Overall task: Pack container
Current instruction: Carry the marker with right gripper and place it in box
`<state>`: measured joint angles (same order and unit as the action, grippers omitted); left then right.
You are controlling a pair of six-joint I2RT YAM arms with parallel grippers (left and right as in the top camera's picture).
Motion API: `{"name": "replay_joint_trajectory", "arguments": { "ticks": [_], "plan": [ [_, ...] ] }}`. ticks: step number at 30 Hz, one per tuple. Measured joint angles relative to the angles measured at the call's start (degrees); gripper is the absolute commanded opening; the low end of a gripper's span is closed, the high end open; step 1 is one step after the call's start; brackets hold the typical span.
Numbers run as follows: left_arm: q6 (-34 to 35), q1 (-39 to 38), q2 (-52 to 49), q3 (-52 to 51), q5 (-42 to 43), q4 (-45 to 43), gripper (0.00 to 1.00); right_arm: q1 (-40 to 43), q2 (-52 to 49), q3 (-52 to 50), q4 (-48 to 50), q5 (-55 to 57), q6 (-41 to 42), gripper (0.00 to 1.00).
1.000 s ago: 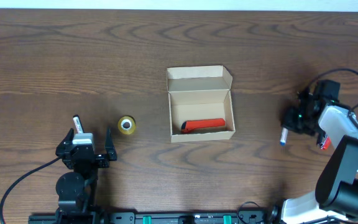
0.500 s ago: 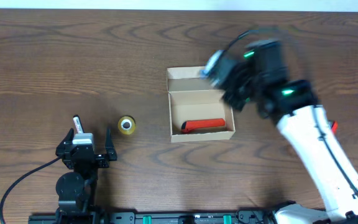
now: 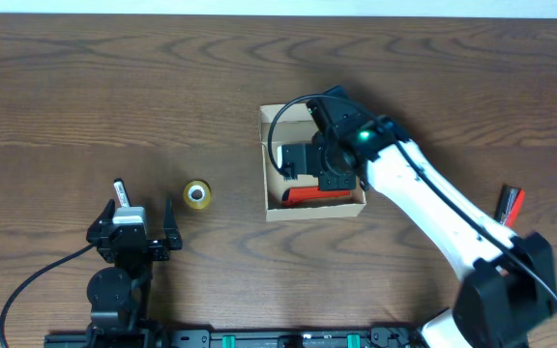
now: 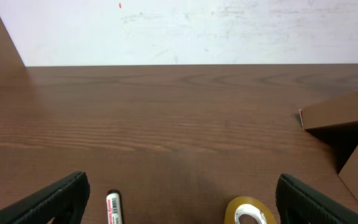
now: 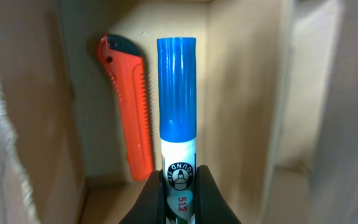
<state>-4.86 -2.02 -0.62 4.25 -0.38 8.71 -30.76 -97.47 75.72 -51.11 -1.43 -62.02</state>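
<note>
The robot's right gripper needs to go down next to the container's bottom beside the orange box cutter and let go of the blue-capped marker, as the container's bottom is clear below the gripper.
The tan cardboard container [image 3: 265,184] stands open at the table's middle, its flap lid folded back. An orange box cutter [image 3: 329,194] lies along its near wall. My right gripper [image 3: 296,160] reaches over the container, shut on a blue-capped marker. In the right wrist view the gripper [image 5: 179,180] pinches the marker [image 5: 177,112] by its white barrel, cap pointing into the container [image 5: 247,93], with the cutter [image 5: 129,106] to its left. My left gripper [image 3: 133,220] rests open and empty at the front left; in its own view [image 4: 182,202] nothing lies between the fingers.
A yellow tape roll [image 3: 196,194] lies left of the container and shows in the left wrist view [image 4: 248,213]. A white marker with a black cap [image 3: 119,189] lies by the left gripper, also in the left wrist view [image 4: 114,208]. A black-and-red object [image 3: 511,203] lies at the far right.
My right arm has swung from the table's right side, carrying the blue marker, over the container. The left arm has not moved.
</note>
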Motion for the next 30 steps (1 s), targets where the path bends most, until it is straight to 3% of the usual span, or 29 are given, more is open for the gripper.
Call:
{"name": "replay_joint_trajectory", "arguments": {
  "ticks": [11, 22, 23, 24, 30],
  "plan": [
    [0.0, 0.0, 0.0, 0.0, 0.0, 0.0, 0.95, 0.0, -9.9, -0.1, 3.5, -3.3, -1.5, 0.01],
    [0.0, 0.0, 0.0, 0.0, 0.0, 0.0, 0.95, 0.0, -12.4, -0.1, 3.8, -5.2, -1.5, 0.02],
    [0.0, 0.0, 0.0, 0.0, 0.0, 0.0, 0.95, 0.0, -12.5, -0.1, 3.8, -5.3, -1.5, 0.16],
    [0.0, 0.0, 0.0, 0.0, 0.0, 0.0, 0.95, 0.0, -12.6, -0.1, 3.7, -5.4, -1.4, 0.36],
    [0.0, 0.0, 0.0, 0.0, 0.0, 0.0, 0.95, 0.0, -12.7, -0.1, 3.7, -5.6, 0.1, 0.41]
  ]
}}
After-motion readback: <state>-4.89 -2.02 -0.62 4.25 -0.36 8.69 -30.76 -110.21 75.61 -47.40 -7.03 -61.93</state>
